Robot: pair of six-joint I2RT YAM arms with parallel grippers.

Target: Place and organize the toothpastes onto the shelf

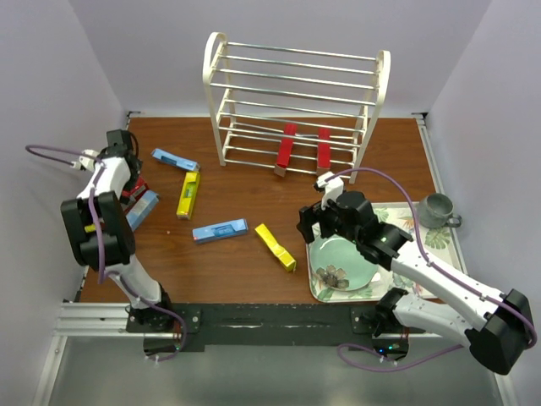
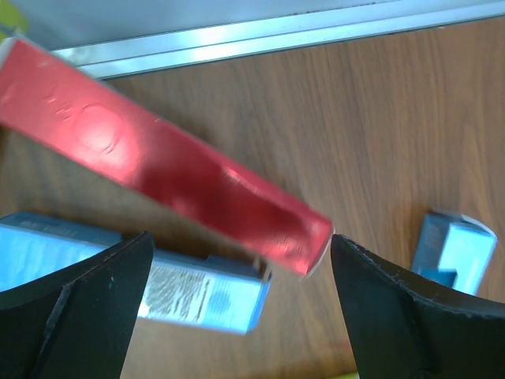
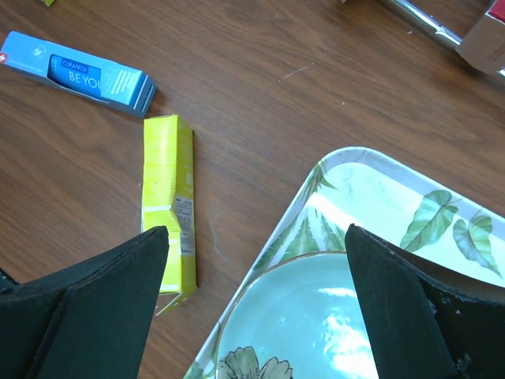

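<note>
The red box lies at an angle to the left gripper's open fingers, so the left gripper will turn as it moves down onto the red box's outer end (image 1: 139, 189) (image 2: 268, 230).
The white wire shelf (image 1: 296, 101) stands at the back with two red toothpastes (image 1: 287, 145) leaning on its lower rungs. On the table lie blue boxes (image 1: 174, 159), (image 1: 219, 230) and yellow boxes (image 1: 188, 194), (image 1: 275, 246). My left gripper (image 1: 133, 193) is open above a red box (image 2: 158, 166) that lies beside a blue box (image 2: 181, 288); the jaws stand apart and touch nothing. My right gripper (image 1: 314, 223) is open and empty, hovering over the tray edge, with the yellow box (image 3: 168, 201) beside its left finger (image 3: 87, 316).
A floral tray (image 1: 414, 222) with a pale green plate (image 1: 338, 262) sits front right, and a grey mug (image 1: 437, 210) stands on its back right corner. Another blue box (image 2: 454, 253) lies right of my left gripper. A metal rail (image 2: 260, 39) borders the table's left edge.
</note>
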